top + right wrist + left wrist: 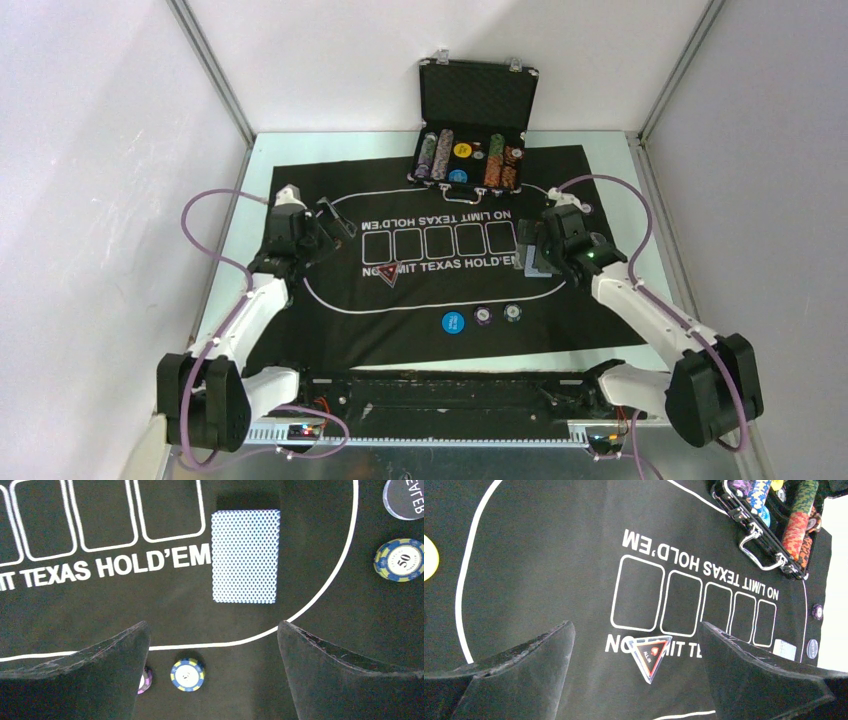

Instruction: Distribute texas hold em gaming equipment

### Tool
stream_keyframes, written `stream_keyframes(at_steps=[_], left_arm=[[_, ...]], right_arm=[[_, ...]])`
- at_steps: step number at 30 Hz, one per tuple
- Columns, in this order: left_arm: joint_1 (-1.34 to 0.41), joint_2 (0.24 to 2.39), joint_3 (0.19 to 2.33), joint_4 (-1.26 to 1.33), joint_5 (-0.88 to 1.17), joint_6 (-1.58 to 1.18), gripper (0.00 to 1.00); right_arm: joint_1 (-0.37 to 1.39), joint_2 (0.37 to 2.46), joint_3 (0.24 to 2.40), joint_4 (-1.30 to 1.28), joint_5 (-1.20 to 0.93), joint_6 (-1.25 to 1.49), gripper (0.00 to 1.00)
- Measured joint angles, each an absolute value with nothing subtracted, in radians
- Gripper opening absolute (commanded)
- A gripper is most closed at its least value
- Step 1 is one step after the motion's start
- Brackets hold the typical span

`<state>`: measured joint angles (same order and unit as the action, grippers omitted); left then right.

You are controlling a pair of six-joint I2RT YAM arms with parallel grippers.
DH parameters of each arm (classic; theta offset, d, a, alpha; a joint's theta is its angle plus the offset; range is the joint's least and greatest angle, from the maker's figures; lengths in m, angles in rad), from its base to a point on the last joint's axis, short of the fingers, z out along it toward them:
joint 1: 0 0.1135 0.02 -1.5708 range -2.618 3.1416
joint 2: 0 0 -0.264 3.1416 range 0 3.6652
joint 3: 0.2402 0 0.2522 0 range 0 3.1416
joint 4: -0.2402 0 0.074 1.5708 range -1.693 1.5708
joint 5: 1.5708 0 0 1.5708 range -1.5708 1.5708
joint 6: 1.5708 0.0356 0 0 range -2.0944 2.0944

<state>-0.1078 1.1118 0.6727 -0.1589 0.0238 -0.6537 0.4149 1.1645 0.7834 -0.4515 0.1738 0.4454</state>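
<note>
The deck [538,266] [245,556] is below my right gripper and to its right in the wrist view. I will lower my fingers that way next and close them on the deck's long sides.
A deck of blue-backed cards [245,556] lies on the black mat [100,605] just inside its white oval line, ahead of my right gripper [212,625], which is open and empty above the mat. A blue-and-yellow chip [187,675] lies between its fingers, and a purple chip [145,680] is half hidden by the left finger. A "50" chip [402,560] and a dark round button [405,497] lie to the right. My left gripper [635,625] is open and empty above a triangular "ALL IN" marker [651,655]. A yellow button [428,557] shows at the left edge.
The black hard case [472,130] stands open at the back of the mat, with chip stacks [503,160] in it. A blue button [453,322], a purple chip [483,317] and a blue-yellow chip [513,313] lie in a row at the mat's near side. Walls enclose the table.
</note>
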Motion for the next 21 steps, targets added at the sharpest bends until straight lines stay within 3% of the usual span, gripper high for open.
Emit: stream_keyframes(at_steps=[21], left_arm=[[-0.106, 1.158, 0.673, -0.175, 0.030, -0.645, 1.00]], right_arm=[[0.257, 1.613, 0.926, -0.366, 0.131, 0.376, 1.00]])
